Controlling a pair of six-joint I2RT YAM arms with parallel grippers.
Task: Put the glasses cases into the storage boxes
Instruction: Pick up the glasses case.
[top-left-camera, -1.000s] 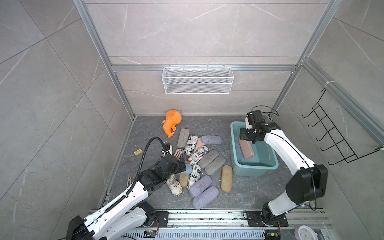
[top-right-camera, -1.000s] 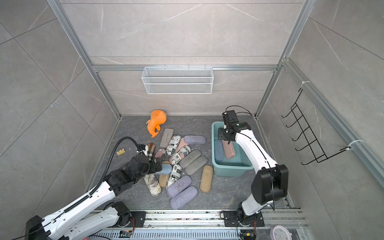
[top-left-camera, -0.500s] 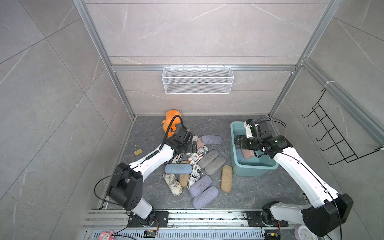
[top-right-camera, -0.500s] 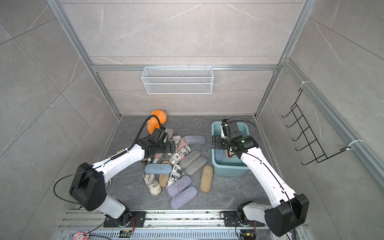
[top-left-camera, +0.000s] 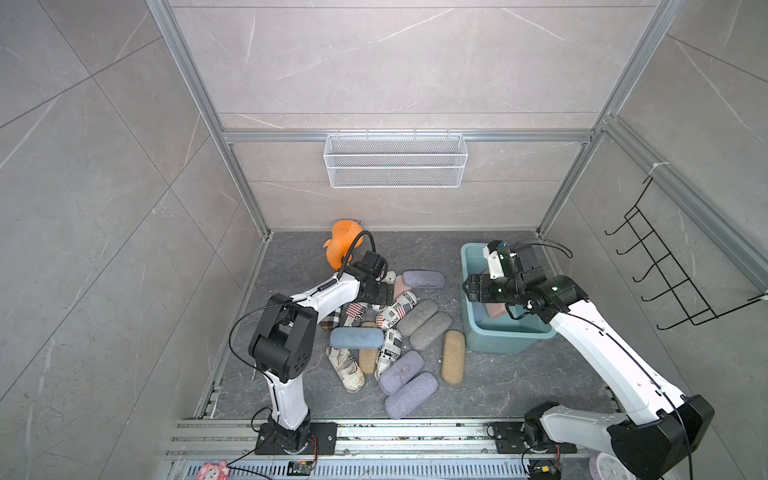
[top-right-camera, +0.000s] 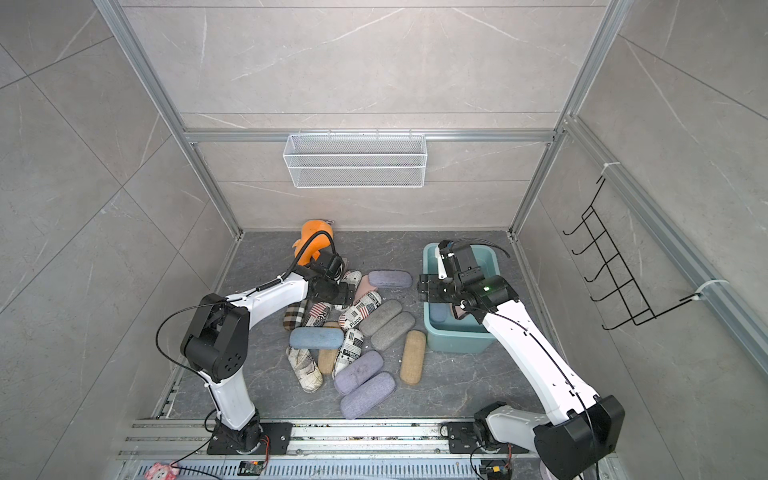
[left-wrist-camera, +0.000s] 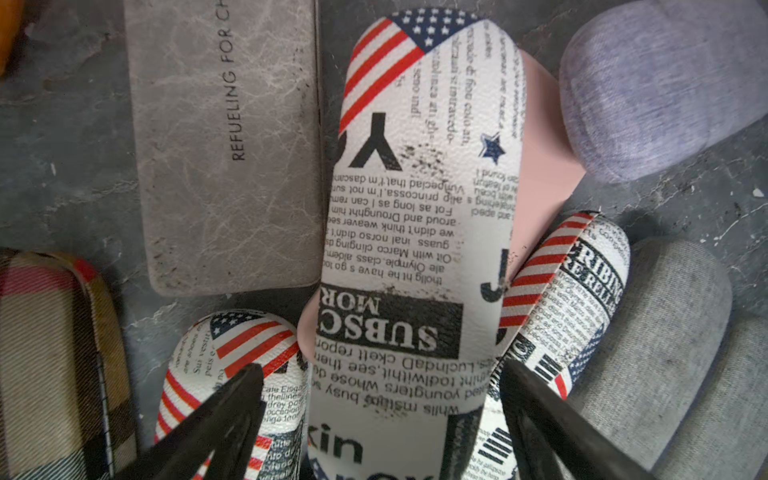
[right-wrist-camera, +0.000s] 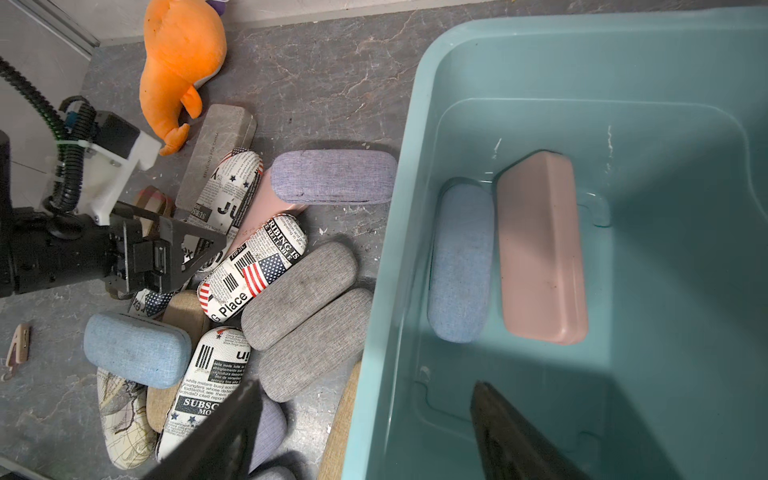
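Observation:
My right gripper crosses from above the storage box's side toward my left gripper next and closes on the newspaper-print case's far end (top-left-camera: 389, 276) (right-wrist-camera: 240, 170), which that gripper's fingers leave clear.
Several glasses cases (top-left-camera: 395, 332) lie heaped on the floor, left of the teal storage box (top-left-camera: 507, 340). At the back of the heap my left gripper (left-wrist-camera: 378, 370) straddles a newspaper-print case (left-wrist-camera: 415, 249). Its fingers stand on either side of that case, with a small gap still showing on one side. Above the box's left wall (right-wrist-camera: 386, 291) my right gripper (right-wrist-camera: 363, 384) is open and holds nothing. A blue case (right-wrist-camera: 459, 266) and a pink case (right-wrist-camera: 540, 249) lie side by side inside the box. Both grippers show in both top views, left (top-left-camera: 384, 293) and right (top-right-camera: 422, 289).
An orange plush toy (top-left-camera: 343, 247) sits behind the heap, close to my left wrist. A white wire basket (top-left-camera: 395, 166) hangs on the back wall and a black hook rack (top-left-camera: 665, 282) on the right wall. A small clip (right-wrist-camera: 18, 345) lies on the floor.
My right gripper has opened and drawn back to the box's left wall; the pink case now lies in the box. My left gripper moved to the heap's back and narrowed around the newspaper-print case.

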